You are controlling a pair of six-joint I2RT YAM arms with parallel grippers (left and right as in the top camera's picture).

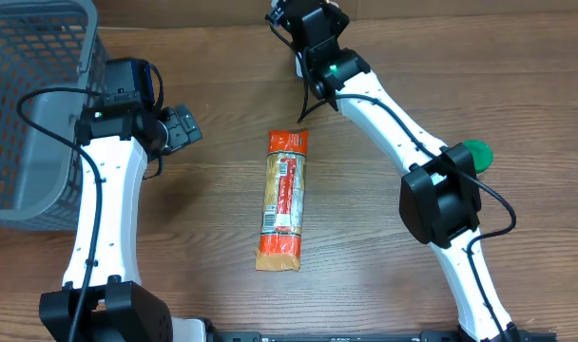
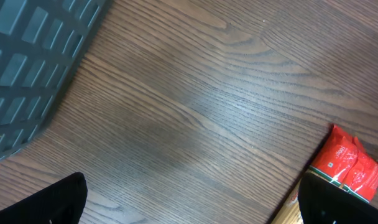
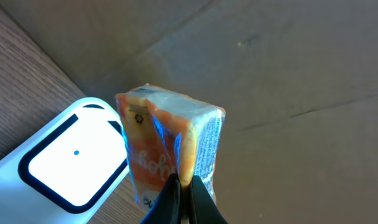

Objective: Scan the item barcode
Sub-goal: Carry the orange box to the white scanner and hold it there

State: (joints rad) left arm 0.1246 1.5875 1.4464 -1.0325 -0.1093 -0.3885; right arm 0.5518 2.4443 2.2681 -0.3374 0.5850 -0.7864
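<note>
My right gripper should next move back from the scanner and down to the bare wood (image 1: 379,171) between the long package and the green thing, to release the packet there.
My right gripper (image 3: 183,186) is shut on the seam of a small orange and clear packet (image 3: 167,143), which it holds upright. Right beside the packet, to its left, lies a white scanner (image 3: 71,158) with a black-rimmed lit window. No barcode shows on the side of the packet that I can see. In the overhead view the right arm (image 1: 384,114) reaches to the far edge of the table and hides both the packet and the scanner. My left gripper (image 1: 180,128) hangs open over bare wood (image 2: 192,205), with nothing between its fingers.
A long orange and red package (image 1: 283,199) lies lengthwise in the middle of the table; its red end (image 2: 350,165) shows by my left gripper's right finger. A grey mesh basket (image 1: 32,95) stands at the far left. A green round thing (image 1: 479,152) sits behind the right arm.
</note>
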